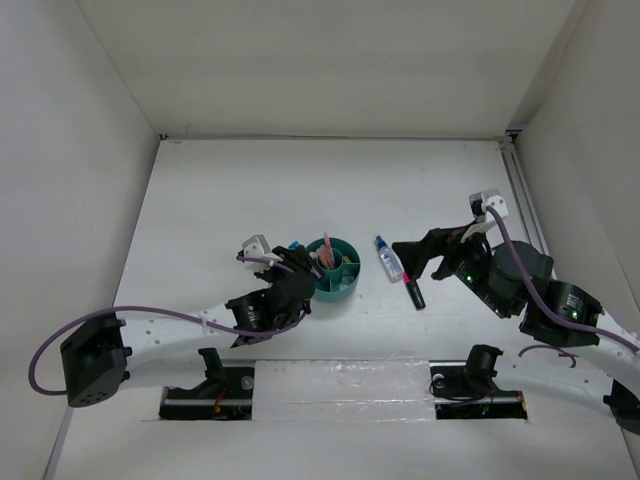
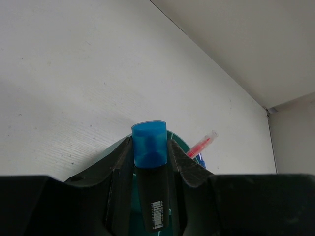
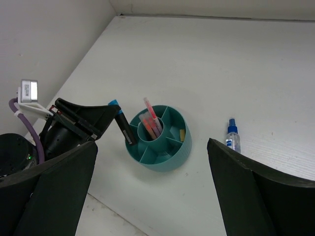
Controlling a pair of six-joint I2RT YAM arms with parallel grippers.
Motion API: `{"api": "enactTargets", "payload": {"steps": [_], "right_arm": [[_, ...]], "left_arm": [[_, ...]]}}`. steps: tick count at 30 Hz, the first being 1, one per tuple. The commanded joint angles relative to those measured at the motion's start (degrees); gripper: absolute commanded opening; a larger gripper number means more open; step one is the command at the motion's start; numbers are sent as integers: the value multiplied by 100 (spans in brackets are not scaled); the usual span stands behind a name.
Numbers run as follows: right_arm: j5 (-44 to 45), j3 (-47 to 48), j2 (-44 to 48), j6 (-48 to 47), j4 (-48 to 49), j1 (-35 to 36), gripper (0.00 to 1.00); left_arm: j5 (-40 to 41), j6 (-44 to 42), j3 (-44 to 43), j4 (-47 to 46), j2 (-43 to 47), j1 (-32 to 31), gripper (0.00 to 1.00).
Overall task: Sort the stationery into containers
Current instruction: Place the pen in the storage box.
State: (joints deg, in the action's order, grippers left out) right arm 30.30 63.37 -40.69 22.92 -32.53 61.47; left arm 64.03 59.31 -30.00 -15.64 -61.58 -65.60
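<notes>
My left gripper lowers toward an outer section of the organizer next, then opens. The marker's lower end reaches into that section, but the marker's cap stands high.
The round teal organizer (image 1: pixel 346 283) stands mid-table, with pinkish-orange pencils (image 3: pixel 150 123) upright in its central cup and a tan eraser (image 3: pixel 182 134) in an outer compartment. My left gripper (image 1: pixel 299 263) is at its left side, shut on a black blue-capped marker (image 2: pixel 149 147). The marker is tilted, and its lower end reaches into an outer compartment (image 3: pixel 132 142). To the organizer's right, a clear blue-capped bottle (image 1: pixel 388 259) and a pink-capped marker (image 1: pixel 413 292) lie on the table. My right gripper (image 1: pixel 405 262) hovers over these two, open and holding nothing.
White walls close in the table on the left, back and right. The arm bases and their mounting rails (image 1: pixel 340 390) sit along the near edge. A purple cable (image 1: pixel 150 312) trails from the left arm.
</notes>
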Motion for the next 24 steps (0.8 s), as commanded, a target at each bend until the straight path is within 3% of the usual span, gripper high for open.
{"api": "enactTargets", "payload": {"steps": [1, 18, 24], "right_arm": [[142, -1, 114, 46, 99, -39, 100], [142, -53, 219, 46, 45, -39, 100], [142, -53, 272, 46, -7, -39, 100]], "left_arm": [[189, 309, -103, -132, -99, -31, 0], [127, 837, -155, 219, -372, -31, 0], [303, 1328, -269, 727, -513, -181, 0]]}}
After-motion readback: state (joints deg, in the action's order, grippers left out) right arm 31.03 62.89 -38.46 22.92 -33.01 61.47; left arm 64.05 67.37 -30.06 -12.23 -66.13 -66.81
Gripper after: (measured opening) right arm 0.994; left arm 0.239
